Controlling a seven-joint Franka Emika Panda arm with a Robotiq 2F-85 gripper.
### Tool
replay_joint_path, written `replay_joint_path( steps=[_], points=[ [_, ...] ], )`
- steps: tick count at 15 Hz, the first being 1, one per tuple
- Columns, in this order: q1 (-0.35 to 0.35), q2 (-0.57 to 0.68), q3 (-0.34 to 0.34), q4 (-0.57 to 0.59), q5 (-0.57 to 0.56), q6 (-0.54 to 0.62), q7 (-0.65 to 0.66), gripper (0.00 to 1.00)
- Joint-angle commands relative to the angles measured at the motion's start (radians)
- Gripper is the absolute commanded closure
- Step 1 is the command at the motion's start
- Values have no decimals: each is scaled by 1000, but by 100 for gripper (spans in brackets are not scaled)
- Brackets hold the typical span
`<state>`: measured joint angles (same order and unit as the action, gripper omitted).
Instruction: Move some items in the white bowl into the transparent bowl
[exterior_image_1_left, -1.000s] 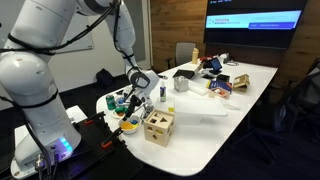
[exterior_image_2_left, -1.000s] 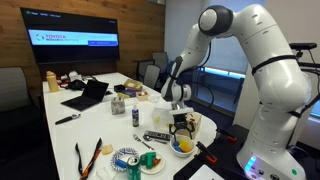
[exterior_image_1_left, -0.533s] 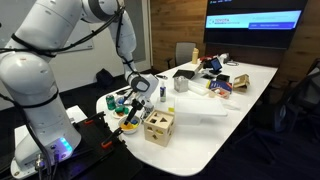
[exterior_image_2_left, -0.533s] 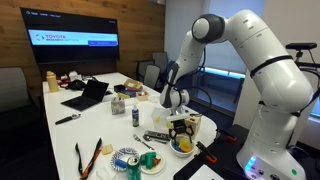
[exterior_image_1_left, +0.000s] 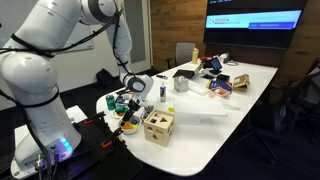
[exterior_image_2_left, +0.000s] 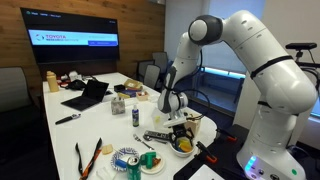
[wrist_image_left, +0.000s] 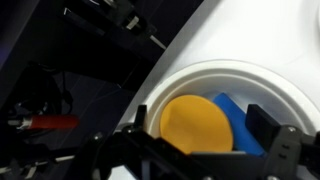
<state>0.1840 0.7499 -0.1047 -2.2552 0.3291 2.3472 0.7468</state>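
Note:
My gripper is going to move toward the wooden shape-sorter box next, then close on the orange-yellow disc (wrist_image_left: 197, 125), as it lies on top, overlapping the blue block (wrist_image_left: 240, 120).
The white bowl (wrist_image_left: 285, 85) fills the wrist view and holds a round yellow item (wrist_image_left: 195, 125) and a blue block (wrist_image_left: 240, 120). It stands at the table's end near the robot base in both exterior views (exterior_image_1_left: 128, 124) (exterior_image_2_left: 183, 147), with yellow showing inside. My gripper (wrist_image_left: 205, 140) is open, its dark fingers on either side of the yellow and blue items, just above the bowl (exterior_image_1_left: 131, 98) (exterior_image_2_left: 180, 128). Two plates with blue and green items stand near the table's edge, apart from the white bowl.
A wooden shape-sorter box (exterior_image_1_left: 156, 127) stands beside the white bowl. A small spray bottle (exterior_image_2_left: 137, 113), a laptop (exterior_image_2_left: 86, 96), an orange-and-black item (exterior_image_2_left: 86, 156) and clutter lie on the white table (exterior_image_1_left: 215, 120). Dark cables and floor lie past the table edge (wrist_image_left: 60, 90).
My gripper has come down and slightly sideways over the white bowl, closer to the yellow and blue items. The objects have not moved.

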Motion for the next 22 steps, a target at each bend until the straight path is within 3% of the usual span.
replay_joint_path(
  steps=[1, 6, 14, 21, 22],
  points=[
    [33, -34, -32, -25, -70, -3, 92, 0],
    [39, -28, -52, -14, -157, -5, 146, 0],
    [21, -21, -88, 13, -253, -30, 128, 0],
    [-4, 0, -92, 25, -275, -29, 109, 0],
    [-9, 5, -88, 27, -271, -27, 104, 4]
  ],
)
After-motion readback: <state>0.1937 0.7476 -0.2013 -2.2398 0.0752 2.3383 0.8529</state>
